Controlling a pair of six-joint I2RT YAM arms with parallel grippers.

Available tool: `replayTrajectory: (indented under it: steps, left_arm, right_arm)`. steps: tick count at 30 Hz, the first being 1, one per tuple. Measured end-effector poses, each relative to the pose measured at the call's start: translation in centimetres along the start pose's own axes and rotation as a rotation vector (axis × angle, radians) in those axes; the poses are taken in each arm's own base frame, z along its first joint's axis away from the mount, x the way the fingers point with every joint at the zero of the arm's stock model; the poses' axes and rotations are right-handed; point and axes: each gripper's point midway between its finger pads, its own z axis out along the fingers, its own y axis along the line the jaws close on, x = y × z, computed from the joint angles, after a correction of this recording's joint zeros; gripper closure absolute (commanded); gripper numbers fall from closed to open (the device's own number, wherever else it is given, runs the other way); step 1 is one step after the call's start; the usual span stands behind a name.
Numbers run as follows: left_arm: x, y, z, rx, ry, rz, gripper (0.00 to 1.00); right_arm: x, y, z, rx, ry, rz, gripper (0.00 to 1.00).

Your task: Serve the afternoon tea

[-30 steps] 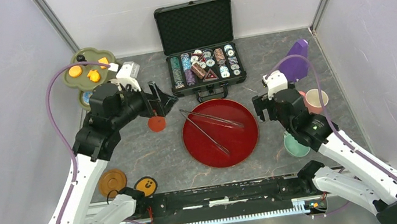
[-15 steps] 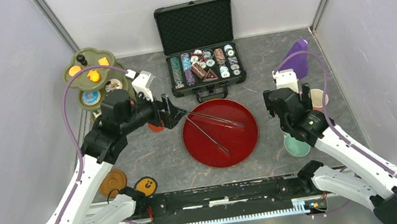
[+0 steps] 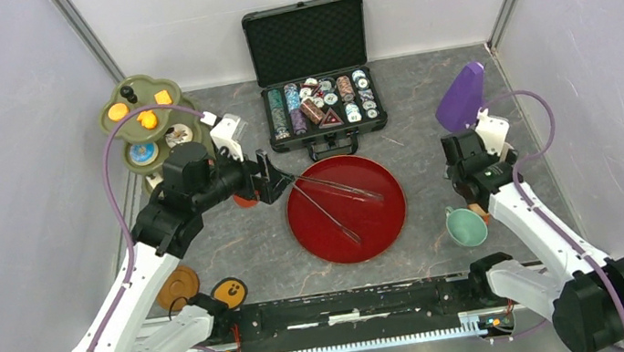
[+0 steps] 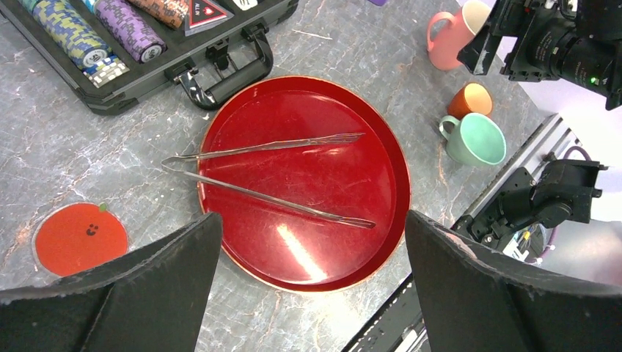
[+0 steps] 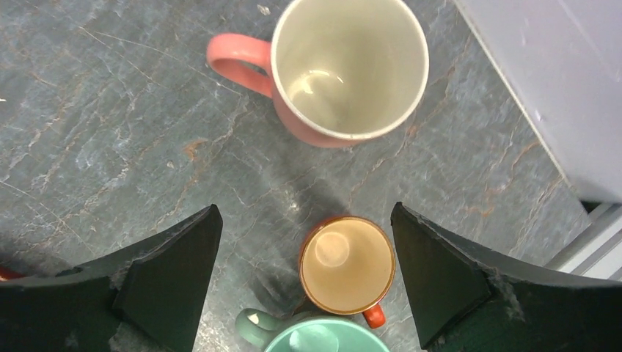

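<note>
I will next move my right gripper down, back and toward the tray, onto the tray-side rim, because my open fingers are still above the orange cup's rim.
The olive-green three-tier stand stands at the back left and carries a yellow duck and other small things. My left gripper is open and empty, high over the left side of the red tray. An orange saucer lies just left of it. At the right, the pink cup, orange cup and teal cup stand close together on the table. My right gripper hangs open above them, its fingers either side of the orange cup and above its rim. The top view shows only the teal cup clearly.
The dark-red tray in the middle holds metal tongs. An open case of poker chips sits behind it. A purple scoop lies at the back right. Two more saucers lie front left. Walls close both sides.
My left gripper moved only slightly, staying at the tray's left edge. The right arm swung right and now points down over the cups, hiding the pink cup from above.
</note>
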Motion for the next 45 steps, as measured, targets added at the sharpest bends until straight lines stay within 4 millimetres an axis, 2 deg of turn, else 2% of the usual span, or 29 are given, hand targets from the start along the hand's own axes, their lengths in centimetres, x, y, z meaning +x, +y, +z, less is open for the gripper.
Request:
replayTrajectory:
  steps: [6, 9, 14, 16, 24, 32, 39, 45]
  left_arm:
    - [0.2, 0.1, 0.1, -0.005, 0.004, 0.001, 0.0]
    - [0.2, 0.2, 0.1, -0.01, 0.005, 0.002, 0.0]
    - [0.4, 0.1, 0.3, -0.009, 0.011, 0.002, 0.0]
    - [0.5, 0.2, 0.4, -0.01, 0.014, 0.002, 0.0]
    - [0.7, 0.4, 0.4, -0.016, 0.013, 0.009, 0.0]
    - [0.8, 0.4, 0.4, -0.017, 0.013, 0.008, 0.0]
    - [0.8, 0.8, 0.6, -0.033, 0.006, 0.01, 0.0]
    - [1.0, 1.0, 0.6, -0.043, 0.006, 0.009, 0.0]
  right_arm:
    - [2.3, -1.1, -0.2, 0.068, 0.081, 0.072, 0.08]
    - [3.6, -1.5, -0.1, 0.084, 0.106, 0.089, 0.17]
    - [7.3, -2.0, 0.6, 0.093, 0.173, 0.074, 0.29]
    - [7.8, -1.8, 0.9, 0.091, 0.18, 0.076, 0.37]
    - [9.4, -0.6, 2.5, 0.092, 0.208, 0.086, 0.58]
    - [8.9, -0.3, 2.6, 0.071, 0.181, 0.101, 0.79]
    - [7.3, -0.2, 2.1, 0.033, 0.123, 0.116, 1.0]
    - [5.9, -0.5, 1.7, 0.014, 0.065, 0.099, 1.0]
